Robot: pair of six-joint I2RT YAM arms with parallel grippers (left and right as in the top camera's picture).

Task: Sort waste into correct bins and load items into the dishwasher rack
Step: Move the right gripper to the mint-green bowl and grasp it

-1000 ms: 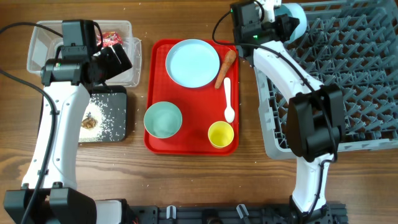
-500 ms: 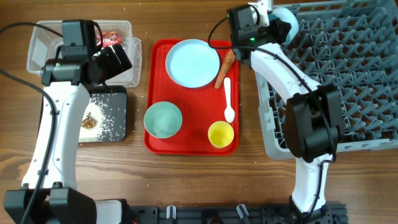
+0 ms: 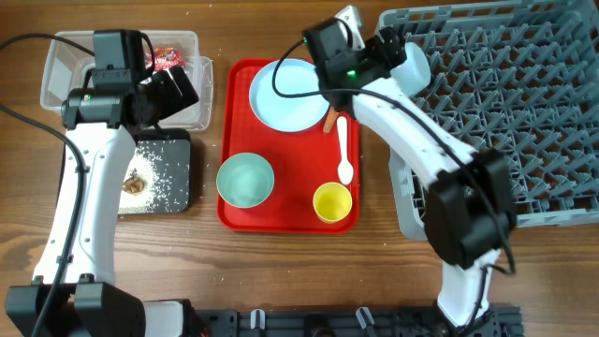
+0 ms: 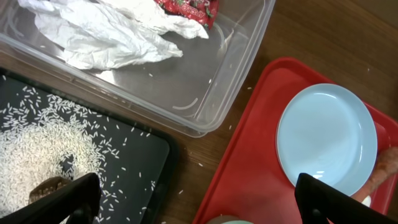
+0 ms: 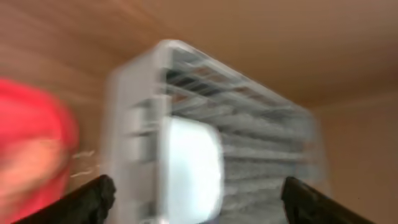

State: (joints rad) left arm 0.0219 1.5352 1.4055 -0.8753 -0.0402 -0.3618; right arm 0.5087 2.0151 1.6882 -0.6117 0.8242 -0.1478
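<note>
My right gripper needs to move back from the rack next and then down onto the bowl's rim nearest the spoon, while the green bowl (image 3: 245,180) is still on the red tray.
My right gripper (image 3: 386,49) (image 5: 199,199) hangs open at the far left corner of the dishwasher rack (image 3: 505,112) (image 5: 261,124), nothing between its fingers. A light blue bowl (image 3: 413,65) (image 5: 193,168) stands on edge in that corner, just beyond the fingertips; the right wrist view is blurred. On the red tray (image 3: 234,131) lie the blue plate (image 3: 288,94), carrot (image 3: 330,120), white spoon (image 3: 343,150), green bowl (image 3: 245,180) and yellow cup (image 3: 331,201). My left gripper (image 3: 178,89) (image 4: 196,205) is open above the bins. The clear tub (image 4: 205,81) holds the napkin (image 4: 106,34) and red wrapper (image 4: 186,9).
The black tray (image 3: 173,150) (image 4: 137,149) holds rice grains (image 4: 37,149) and a brown scrap (image 3: 136,183) (image 4: 46,186). A few grains lie on the wood between the black tray and the red tray. My right arm crosses over the tray's far right corner.
My right gripper has opened and let go of the light blue bowl in the rack's corner, then drawn back to the left. The left arm has not moved.
</note>
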